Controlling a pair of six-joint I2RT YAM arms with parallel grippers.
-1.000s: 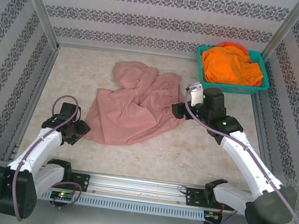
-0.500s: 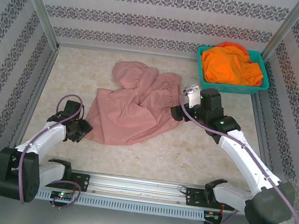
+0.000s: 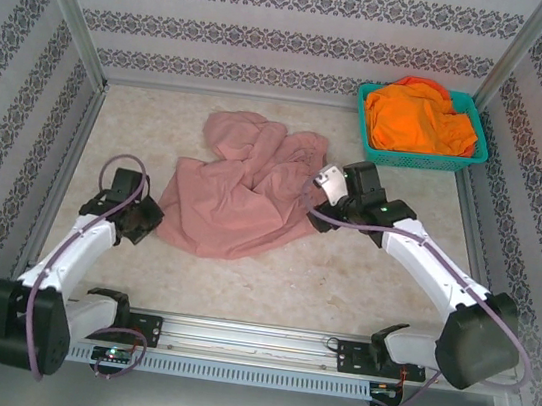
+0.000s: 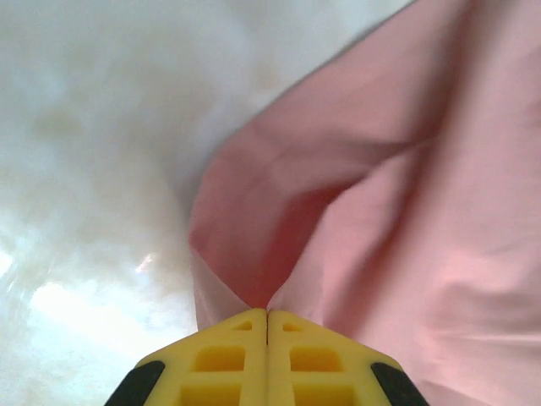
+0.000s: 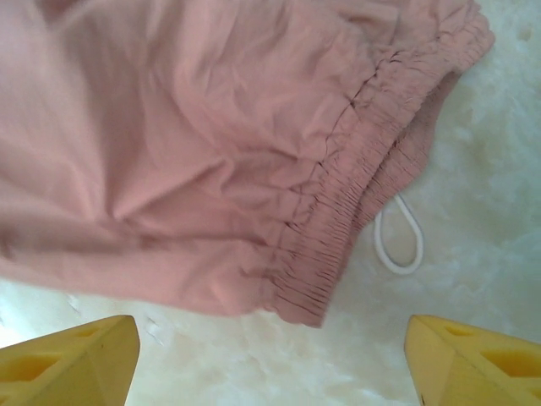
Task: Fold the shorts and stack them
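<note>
My right gripper lowers onto the near corner of the shorts' gathered waistband next, open fingers passing either side, since that corner still lies just beyond the fingers.
The dusty pink shorts [image 3: 242,194] lie crumpled in the middle of the table. My left gripper [image 3: 147,221] is at their near left corner, its yellow fingers [image 4: 228,355] shut on a fold of the pink cloth [image 4: 380,220]. My right gripper [image 3: 313,209] hovers at the shorts' right edge, open, with the gathered waistband [image 5: 347,228] and a white drawstring loop [image 5: 397,241] just beyond its fingertips and bare table between them. Orange shorts [image 3: 419,121] fill the teal basket, with a bit of red-orange cloth [image 3: 419,83] behind them.
The teal mesh basket [image 3: 418,161] stands at the back right corner. Patterned walls and metal posts enclose the table on three sides. A metal rail [image 3: 251,342] runs along the near edge by the arm bases.
My right gripper moved left and down to the shorts' waistband edge. My left gripper shifted slightly up and toward the cloth, and the near left corner of the shorts moved with it.
</note>
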